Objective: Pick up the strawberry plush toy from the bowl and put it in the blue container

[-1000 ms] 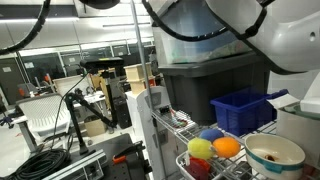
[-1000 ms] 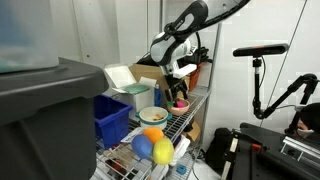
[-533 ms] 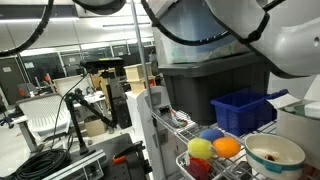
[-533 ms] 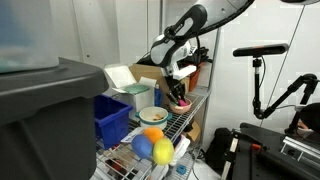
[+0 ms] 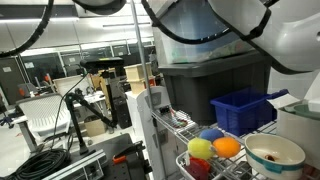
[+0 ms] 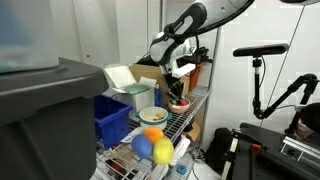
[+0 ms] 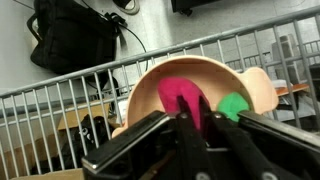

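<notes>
The blue container (image 6: 112, 120) is past the white-rimmed bowl from my gripper. My gripper should next go up from the tan bowl (image 6: 181, 107), carry the strawberry over that container and then let go of it.
The strawberry plush toy (image 7: 172, 90), pink-red with a green leaf (image 7: 233, 105), lies in a tan bowl (image 7: 148, 100) on the wire shelf. My gripper (image 7: 193, 102) reaches down into that bowl and is shut on the strawberry, with its dark fingers pinching the pink body. In an exterior view the gripper (image 6: 178, 95) hangs over the bowl (image 6: 181, 107), where a bit of red strawberry (image 6: 182, 102) shows. The blue container (image 6: 112, 120) stands further along the shelf, apart from the gripper, and is also seen in an exterior view (image 5: 243, 108). Its inside is hidden.
A second, white-rimmed bowl (image 6: 152, 116) (image 5: 274, 152) sits between the tan bowl and the blue container. The wire shelf holds a yellow ball (image 5: 201, 148), an orange ball (image 5: 227, 147) and a blue one (image 5: 210, 134). A large dark grey bin (image 5: 200, 85) stands behind. A camera stand (image 6: 262, 60) is off the shelf.
The jaws have gone from open to shut around the strawberry in the bowl. The arm has barely moved.
</notes>
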Robot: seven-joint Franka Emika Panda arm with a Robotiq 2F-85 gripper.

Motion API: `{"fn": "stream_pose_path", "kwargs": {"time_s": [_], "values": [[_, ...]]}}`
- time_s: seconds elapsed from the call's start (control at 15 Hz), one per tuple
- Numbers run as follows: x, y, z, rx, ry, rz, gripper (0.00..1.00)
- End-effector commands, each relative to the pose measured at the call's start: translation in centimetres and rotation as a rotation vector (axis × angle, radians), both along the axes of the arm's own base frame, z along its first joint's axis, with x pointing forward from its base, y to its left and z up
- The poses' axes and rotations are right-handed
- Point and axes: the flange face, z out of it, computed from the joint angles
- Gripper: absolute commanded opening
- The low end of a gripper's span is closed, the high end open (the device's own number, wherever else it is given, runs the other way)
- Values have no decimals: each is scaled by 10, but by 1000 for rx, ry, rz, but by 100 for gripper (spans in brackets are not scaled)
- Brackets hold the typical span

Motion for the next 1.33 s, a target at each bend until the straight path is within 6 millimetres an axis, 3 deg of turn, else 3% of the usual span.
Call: {"fn": "stream_pose_path", "kwargs": {"time_s": [0.0, 0.27, 1.27], "values": [[6, 3, 19, 24, -4, 18, 3], [12, 20, 42, 33, -26, 40, 3], [23, 119, 170, 172, -138, 161, 3]]}}
